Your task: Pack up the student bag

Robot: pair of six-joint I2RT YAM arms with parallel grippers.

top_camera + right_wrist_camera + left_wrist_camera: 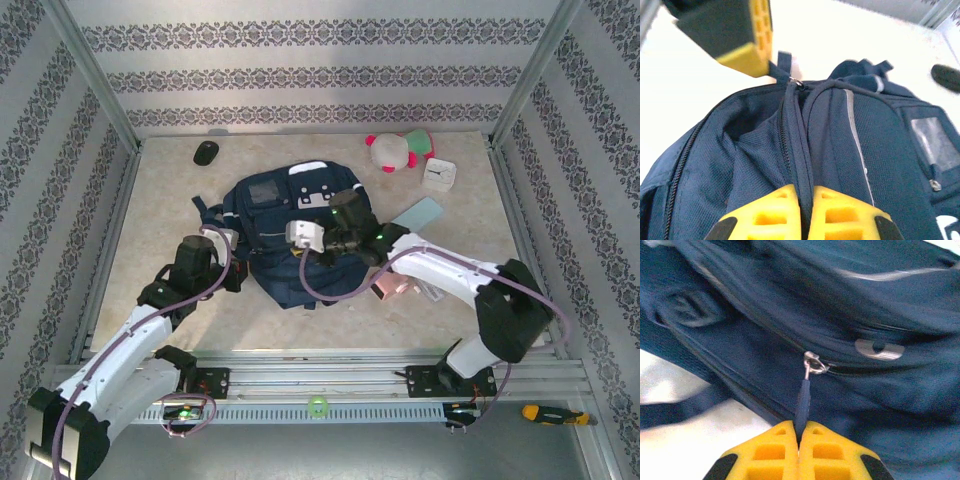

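My left gripper is inward of the zipper's closed part (746, 310), so it next needs to pull the navy zipper pull (803, 397) outward along the bag's side to make the zipper's opening longer. Then it should let go.
The student bag (285, 215), a dark navy backpack with white patches, lies in the middle of the table. My left gripper (799, 432) is at its near left side (238, 272), shut on the navy zipper pull (803, 397) that hangs from a metal slider (812, 364). My right gripper (806, 192) is over the bag's middle (318, 252), shut on a raised fold of the bag's zipper band (801, 150). In the right wrist view the left gripper's yellow fingers (757, 45) show at the top left, pinching the pull (782, 64).
At the back right lie a white and pink plush toy (400, 150) and a white clock (439, 175). A black mouse (206, 152) sits at the back left. A light blue flat item (418, 213) and a pink item (390, 287) lie by the right arm. Patterned walls enclose the table.
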